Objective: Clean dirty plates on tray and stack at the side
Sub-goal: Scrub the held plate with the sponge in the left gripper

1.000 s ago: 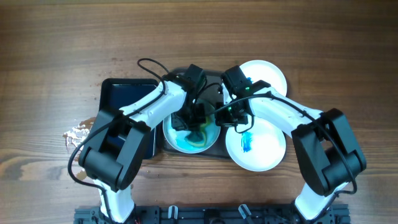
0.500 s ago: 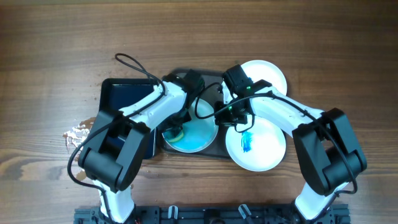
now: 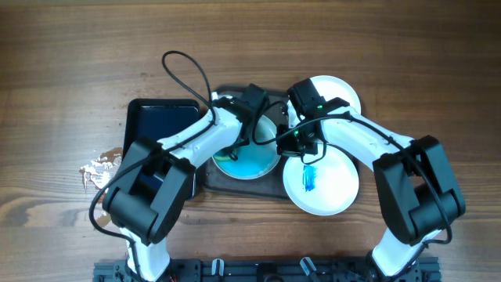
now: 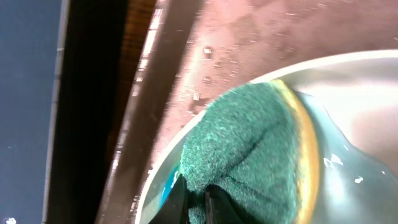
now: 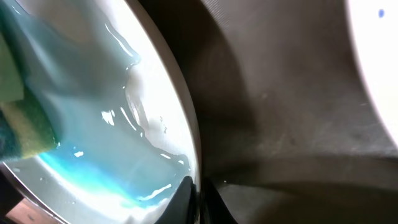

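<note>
My left gripper lifts off the plate next and carries the sponge [image 4: 249,149] across to the smaller glossy black tray. It lowers the sponge there, where clear space shows.
A white plate [image 3: 252,159] smeared with blue liquid sits on the dark tray [image 3: 235,185]. My left gripper [image 3: 239,145] is shut on a green and yellow sponge [image 4: 249,149] pressed on the plate's left inner rim [image 4: 158,168]. My right gripper [image 3: 291,145] is shut on the plate's right rim [image 5: 189,143]. A second plate [image 3: 322,182] with a blue smear lies at the right, overlapping the tray's edge. A third plate [image 3: 338,92] lies behind it, white where it shows.
A smaller glossy black tray [image 3: 156,125] lies left of the dark tray. A shiny wet spill [image 3: 100,168] lies on the wooden table [image 3: 78,63] at the left. A black cable loops above my left arm.
My left gripper has swept the sponge across the plate, from its middle to its left side and then to its upper left. The blue liquid has spread. My right gripper has held the rim.
</note>
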